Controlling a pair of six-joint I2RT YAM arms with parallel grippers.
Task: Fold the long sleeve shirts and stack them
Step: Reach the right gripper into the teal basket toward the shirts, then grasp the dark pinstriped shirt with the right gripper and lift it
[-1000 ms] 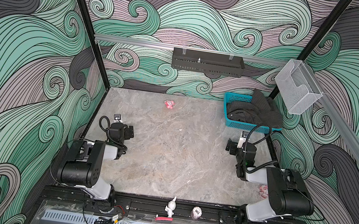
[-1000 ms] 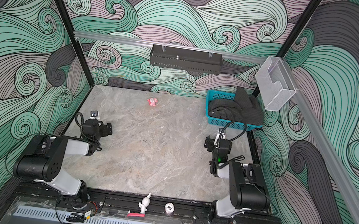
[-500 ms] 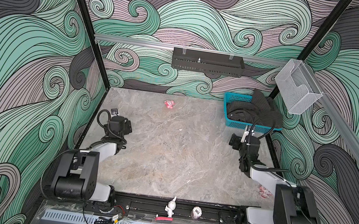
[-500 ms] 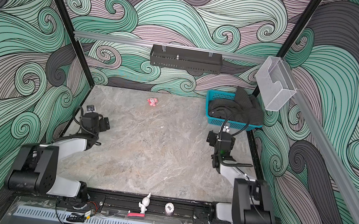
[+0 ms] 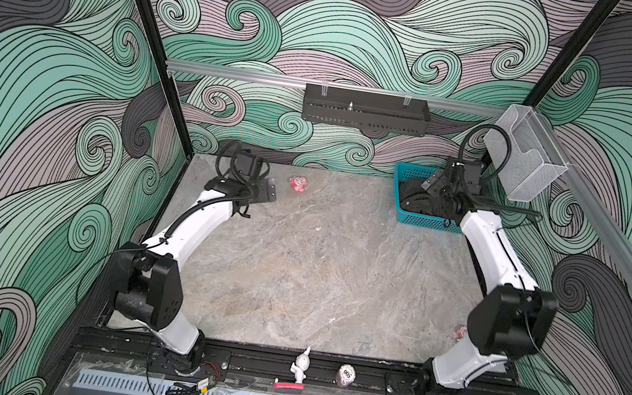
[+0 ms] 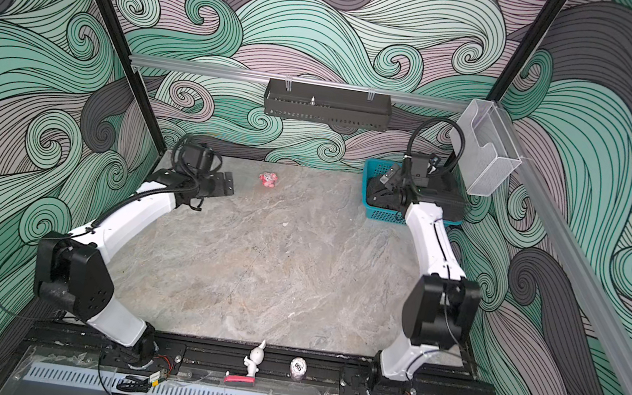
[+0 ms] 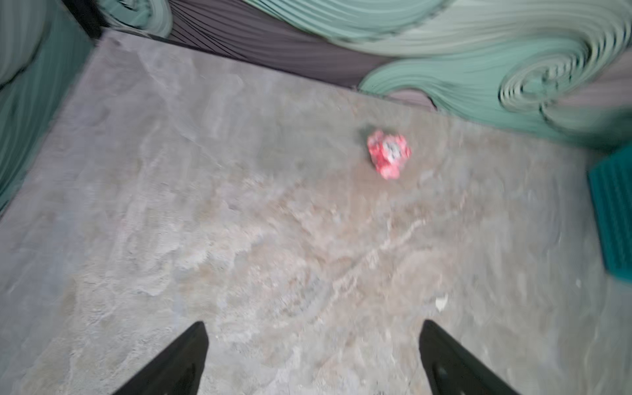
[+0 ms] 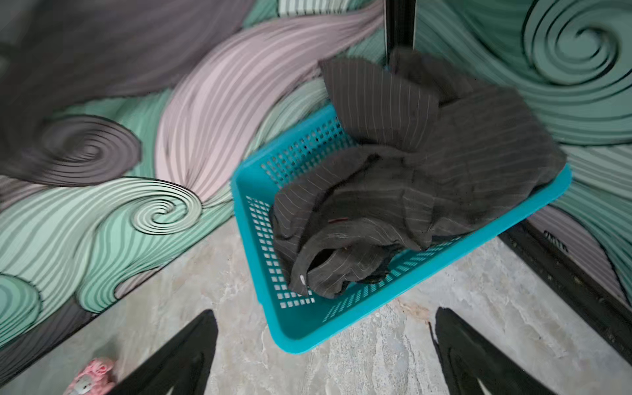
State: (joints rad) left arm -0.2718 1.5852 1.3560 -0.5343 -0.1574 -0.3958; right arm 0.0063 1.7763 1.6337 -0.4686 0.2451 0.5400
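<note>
I will next reach down into the basket with my right gripper and close it on the raised fold by the red mark (image 5: 421, 197) (image 8: 349, 227), because that fold arches above the crumpled cloth.
A dark charcoal long sleeve shirt (image 8: 427, 191) with thin pale pinstripes lies crumpled in a teal mesh basket (image 8: 307, 328) at the table's far right corner. One part hangs over the basket's far rim. Both top views show the shirt (image 5: 415, 198) (image 6: 380, 193) partly hidden by my right arm. My right gripper (image 8: 325, 311) is open and empty, hovering by the basket's (image 5: 420, 220) near left corner (image 5: 431, 185). My left gripper (image 7: 313, 325) is open and empty over bare table at the far left (image 5: 265, 191).
A small pink toy (image 5: 298, 183) (image 7: 389, 154) lies on the table near the back wall, just right of my left gripper. A black rack (image 5: 365, 115) and a clear box (image 5: 523, 160) hang on the walls. A white figurine (image 5: 300, 368) and a small can (image 5: 346, 375) stand on the front rail.
Both arms have stretched out from their folded poses near the front. The right gripper has travelled to the basket, and the left gripper to the far left by the pink toy.
</note>
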